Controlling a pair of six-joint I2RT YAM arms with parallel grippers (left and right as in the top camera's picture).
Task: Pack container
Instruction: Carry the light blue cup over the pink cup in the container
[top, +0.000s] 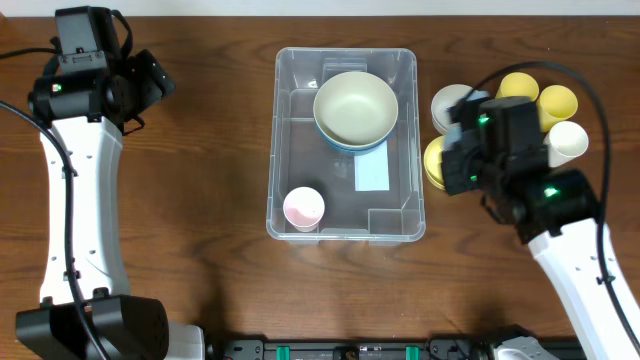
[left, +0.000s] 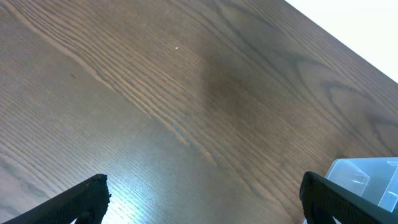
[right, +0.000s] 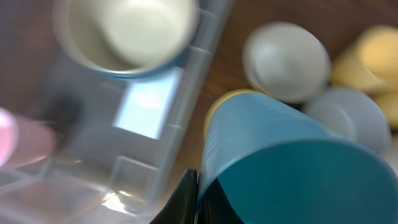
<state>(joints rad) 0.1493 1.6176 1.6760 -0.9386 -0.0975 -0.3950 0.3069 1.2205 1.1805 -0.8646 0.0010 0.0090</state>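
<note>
The pink cup (top: 303, 208) (right: 17, 140) is below, to the gripper's left in the overhead view. My right gripper should swing over that cup next and lower to release there.
The clear container (top: 281, 150) stands mid-table and holds a cream bowl (top: 355, 106) nested in a blue one, a pink cup (top: 303, 208) and its white label (top: 372, 174). My right gripper (top: 461, 160) hovers just right of the container. In the right wrist view my right gripper (right: 198, 179) is shut on the rim of a teal-blue cup (right: 292, 168), one finger inside the wall and one outside, with the container's wall (right: 186, 106) to its left. My left gripper (left: 202, 190) stands open over bare wood at the far left, the container's corner (left: 367, 177) beside its right finger.
Right of the container sit a white bowl (top: 449, 105), a yellow bowl (top: 434, 160), two yellow cups (top: 556, 101) and a white cup (top: 568, 140). My right arm covers part of this cluster. Cables run along both arms.
</note>
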